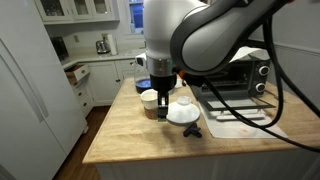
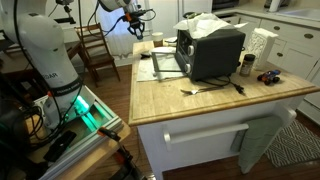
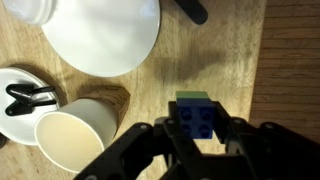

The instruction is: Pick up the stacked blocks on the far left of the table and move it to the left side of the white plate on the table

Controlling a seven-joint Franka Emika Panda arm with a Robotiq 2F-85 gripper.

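The stacked blocks go down onto the bare patch of light wood beside the white plate next, clear of the plate's rim, and my gripper releases them there.
In the wrist view my gripper (image 3: 197, 127) is shut on the stacked blocks (image 3: 197, 114), a dark-blue studded block with a green layer behind it, held over the light-wood table (image 3: 235, 50). The white plate (image 3: 105, 35) lies at the upper left of that view, apart from the blocks. In an exterior view the gripper (image 1: 162, 103) hangs low between the cream cup (image 1: 150, 98) and the white plate (image 1: 183, 113); the blocks are too small to make out there. In an exterior view the gripper (image 2: 136, 27) is at the table's far end.
A cream cup (image 3: 72, 135) stands close by the gripper, beside a small white bowl (image 3: 12, 125) holding a black clip (image 3: 30, 97). A small black object (image 1: 192, 130) lies near the plate. A toaster oven (image 1: 240, 72) and a tray (image 1: 240, 115) fill the table's other side.
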